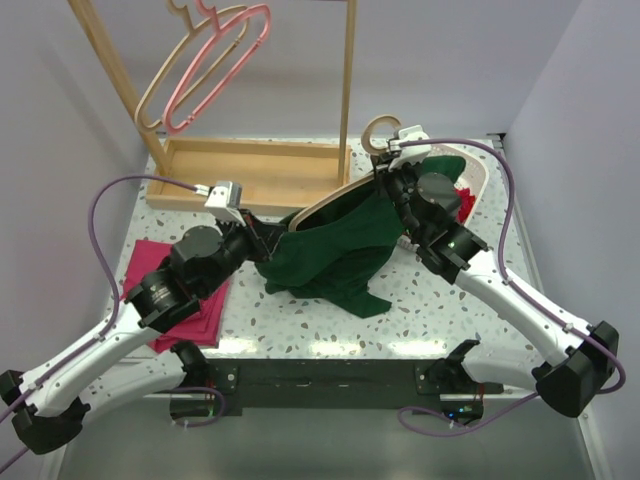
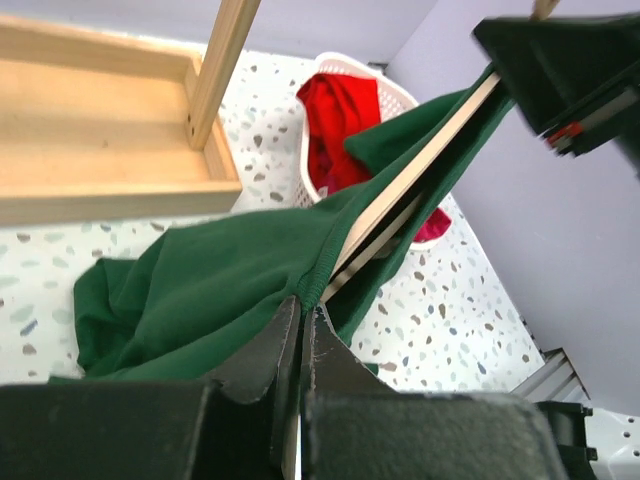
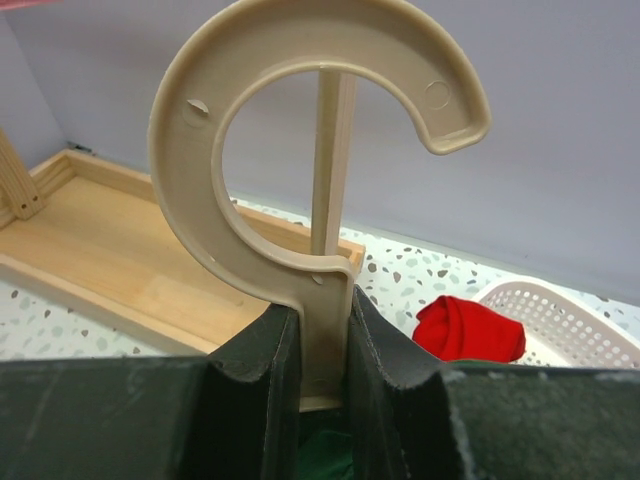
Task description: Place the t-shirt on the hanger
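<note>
I need to move my left gripper up and along the pale bar (image 1: pixel 330 202) (image 2: pixel 402 184) next, toward the hanger's stem, to release the ribbed edge, because the bar runs inside the cloth.
The dark green t-shirt (image 1: pixel 345 250) hangs in a bunch over the pale hanger (image 1: pixel 322 205), whose left arm shows along the shirt's upper edge and whose hook (image 1: pixel 380 131) points to the back. My right gripper (image 1: pixel 392 173) is shut on the stem below the hook (image 3: pixel 300 130) and holds the hanger above the table. My left gripper (image 1: pixel 268 243) is shut on the shirt's ribbed edge (image 2: pixel 318 280) at the hanger's left end. In the left wrist view the hanger bar (image 2: pixel 425 165) runs inside the green cloth (image 2: pixel 200 280). The shirt's lower part rests on the table.
A wooden rack (image 1: pixel 250 170) stands at the back, with a pink hanger (image 1: pixel 225 60) and a beige one on it. A white basket (image 2: pixel 345 68) with a red garment (image 2: pixel 335 120) is at the back right. A folded magenta garment (image 1: pixel 185 295) lies at the left.
</note>
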Motion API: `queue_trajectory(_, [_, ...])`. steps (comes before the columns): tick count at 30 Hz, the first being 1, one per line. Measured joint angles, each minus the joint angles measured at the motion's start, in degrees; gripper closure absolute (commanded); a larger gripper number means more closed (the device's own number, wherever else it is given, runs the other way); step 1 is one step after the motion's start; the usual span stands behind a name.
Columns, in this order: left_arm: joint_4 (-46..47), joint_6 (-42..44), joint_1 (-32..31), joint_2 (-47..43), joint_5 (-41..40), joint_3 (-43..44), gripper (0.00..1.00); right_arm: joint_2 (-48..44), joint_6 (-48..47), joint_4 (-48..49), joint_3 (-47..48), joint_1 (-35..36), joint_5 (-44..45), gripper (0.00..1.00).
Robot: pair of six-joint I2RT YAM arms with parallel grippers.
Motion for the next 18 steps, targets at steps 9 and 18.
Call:
queue_trajectory(9, [-2.8, 5.2, 0.2, 8.9, 1.9, 15.3, 1.0, 2.7, -2.6, 0.2, 6.4, 9.0, 3.8, 1.0])
queue_trajectory(18, [-6.7, 7.0, 0.3, 13.3, 2.8, 25.4, 1.0, 10.0, -4.3, -1.2, 14.0, 10.4, 11.2, 1.0])
